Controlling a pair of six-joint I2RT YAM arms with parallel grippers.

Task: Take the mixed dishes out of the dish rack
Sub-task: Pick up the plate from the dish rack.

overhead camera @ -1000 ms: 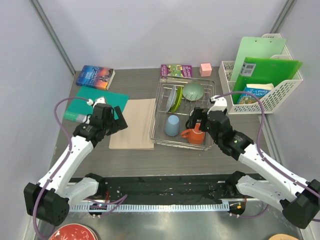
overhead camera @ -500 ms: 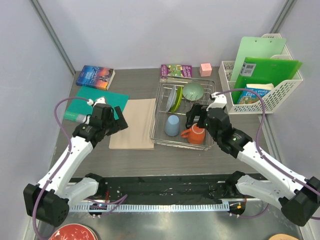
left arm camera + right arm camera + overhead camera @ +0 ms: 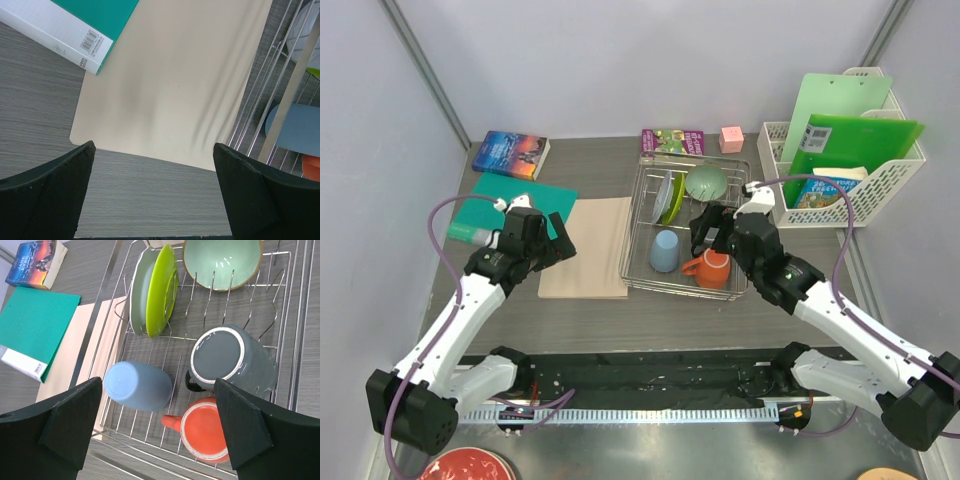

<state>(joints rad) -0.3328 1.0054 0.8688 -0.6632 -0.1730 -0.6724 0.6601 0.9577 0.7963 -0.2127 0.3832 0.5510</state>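
Observation:
The right gripper moves outward, to the left in the top view, and down onto the lime-green plate's upper rim point(image 3: 674, 199) point(image 3: 155, 304) next, since that rim stands outward and below it.
The silver wire dish rack point(image 3: 638, 215) stands mid-table. In it a white plate point(image 3: 137, 290) and a lime-green plate point(image 3: 161, 290) stand on edge beside a sage-green bowl point(image 3: 222, 260). A light blue cup point(image 3: 139, 385) lies upside down at the near left, with an orange mug point(image 3: 205, 432) at the near right and a grey mug point(image 3: 232, 362) behind it. My right gripper point(image 3: 159, 390) hovers open above the cups, touching nothing. My left gripper point(image 3: 153, 150) is open and empty over the table, left of the rack point(image 3: 280, 85).
A tan mat point(image 3: 588, 247) lies left of the rack, with a green folder point(image 3: 515, 205) and a book point(image 3: 510, 153) beyond it. A white file basket point(image 3: 860, 170) stands at the back right. A purple book point(image 3: 672, 141) and pink cube point(image 3: 731, 138) sit behind the rack.
My right gripper has shifted a little left and farther in over the rack. The left arm has not moved.

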